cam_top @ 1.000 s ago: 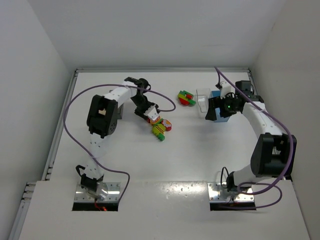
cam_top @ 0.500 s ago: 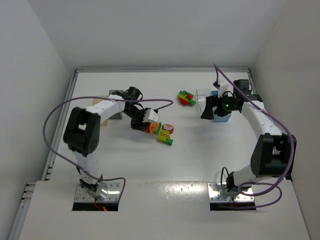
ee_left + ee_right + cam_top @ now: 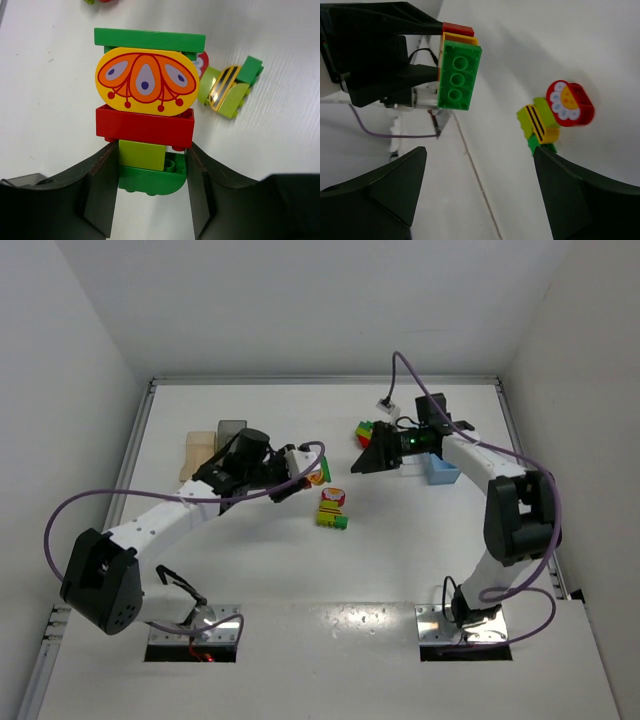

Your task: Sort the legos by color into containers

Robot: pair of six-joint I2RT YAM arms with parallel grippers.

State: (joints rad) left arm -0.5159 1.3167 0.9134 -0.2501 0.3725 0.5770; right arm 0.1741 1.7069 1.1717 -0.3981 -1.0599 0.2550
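Observation:
My left gripper's red, lime and green bricks are still joined to the yellow butterfly brick. My right gripper needs to pull the butterfly brick off next, before I lower the rest to the bare tabletop [image 3: 286, 506] beside the second cluster and release them there.
My left gripper [image 3: 152, 172] is shut on the green base of a stacked lego cluster [image 3: 146, 85]: green plate, yellow oval with an orange pattern, red brick, lime brick. From above, the left gripper [image 3: 305, 472] holds that cluster [image 3: 317, 473] above the table's middle. My right gripper [image 3: 362, 462] stands open and empty just right of it, facing it; in its own view the held cluster [image 3: 459, 75] hangs ahead of its jaws [image 3: 479, 150]. A second cluster [image 3: 332, 510] of red, yellow, lime and green lies on the table below. A third cluster [image 3: 366, 429] sits behind the right gripper.
A tan bin [image 3: 196, 452] and a dark grey bin [image 3: 231, 429] stand at the back left. A light blue bin [image 3: 441, 473] stands at the right, beside the right forearm. Purple cables loop over both arms. White walls enclose the table.
The left arm has risen, lifting its cluster off the table. The right gripper has left the blue bin and moved left toward that cluster.

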